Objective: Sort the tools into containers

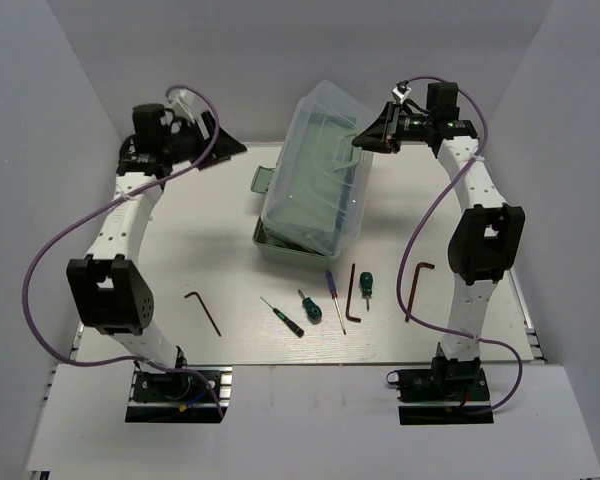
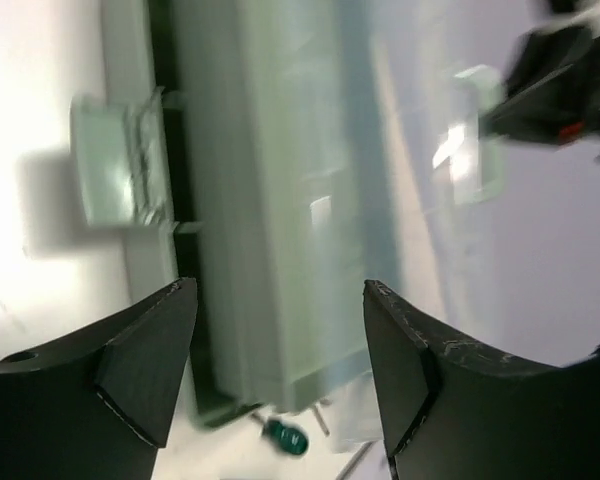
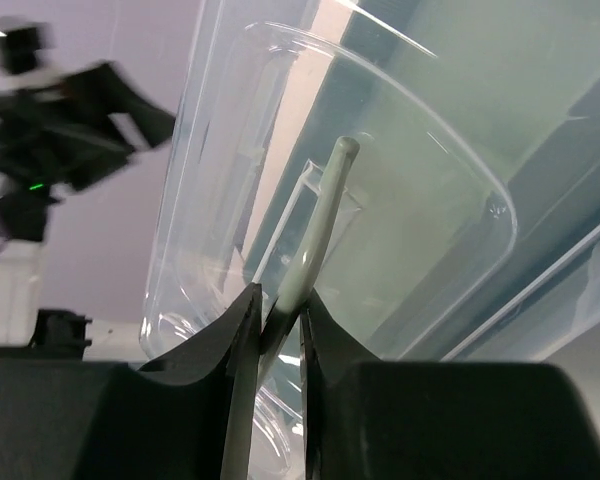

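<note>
The green side latch comes next. My left gripper will go down toward the toolbox (image 1: 277, 244), then put its open fingers around the latch.
The pale sage-green toolbox (image 1: 277, 244) stands mid-table, its clear lid (image 1: 320, 170) tilted up. My right gripper (image 1: 366, 140) is shut on the lid's pale green handle (image 3: 320, 220), pinched between the fingertips in the right wrist view (image 3: 278, 305). My left gripper (image 1: 232, 150) is open and empty at the back left, apart from the box; its wrist view (image 2: 280, 290) shows the toolbox side (image 2: 270, 200). In front of the box lie a hex key (image 1: 205, 312), a thin green screwdriver (image 1: 282, 317), a stubby green one (image 1: 309, 306), a blue-handled slim screwdriver (image 1: 335, 300), a second hex key (image 1: 351, 290), another stubby green screwdriver (image 1: 365, 287) and a third hex key (image 1: 416, 288).
A green side latch (image 1: 262, 180) sticks out from the box's left end, also in the left wrist view (image 2: 110, 165). White walls enclose the table on three sides. Purple cables hang beside both arms.
</note>
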{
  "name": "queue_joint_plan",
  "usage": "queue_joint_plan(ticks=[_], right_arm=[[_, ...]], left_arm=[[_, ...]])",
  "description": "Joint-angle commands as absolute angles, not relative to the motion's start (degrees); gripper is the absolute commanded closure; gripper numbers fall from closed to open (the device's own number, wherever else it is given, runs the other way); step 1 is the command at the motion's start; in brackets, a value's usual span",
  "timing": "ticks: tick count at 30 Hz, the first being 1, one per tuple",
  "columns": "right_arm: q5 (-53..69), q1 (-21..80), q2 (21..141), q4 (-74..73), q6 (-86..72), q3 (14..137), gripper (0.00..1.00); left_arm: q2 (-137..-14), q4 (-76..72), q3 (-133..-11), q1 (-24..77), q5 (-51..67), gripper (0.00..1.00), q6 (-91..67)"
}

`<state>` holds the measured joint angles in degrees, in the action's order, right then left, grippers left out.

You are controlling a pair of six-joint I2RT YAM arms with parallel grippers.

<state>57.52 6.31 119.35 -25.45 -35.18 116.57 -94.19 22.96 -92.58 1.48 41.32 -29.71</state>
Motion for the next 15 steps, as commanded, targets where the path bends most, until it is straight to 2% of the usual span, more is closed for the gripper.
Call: queue_joint_plan(ticks=[1,8,15], right_arm=[[66.3,4.1,113.4,-20.3,-28.9,119.2,1.0],[73.7,0.6,113.4,-16.7,-31.4,115.0,1.0],[81.5,-2.8,112.9,-8.7,-37.9,112.4,1.0]], left_arm=[[-97.4,25.0,-88.0,3.5,42.6,0.23,-26.0],[-103.4,32.7,-88.5,8.8,33.5,0.23,-19.2],[-105.2,29.5,-86.6,9.4,29.4,0.23,-22.7]])
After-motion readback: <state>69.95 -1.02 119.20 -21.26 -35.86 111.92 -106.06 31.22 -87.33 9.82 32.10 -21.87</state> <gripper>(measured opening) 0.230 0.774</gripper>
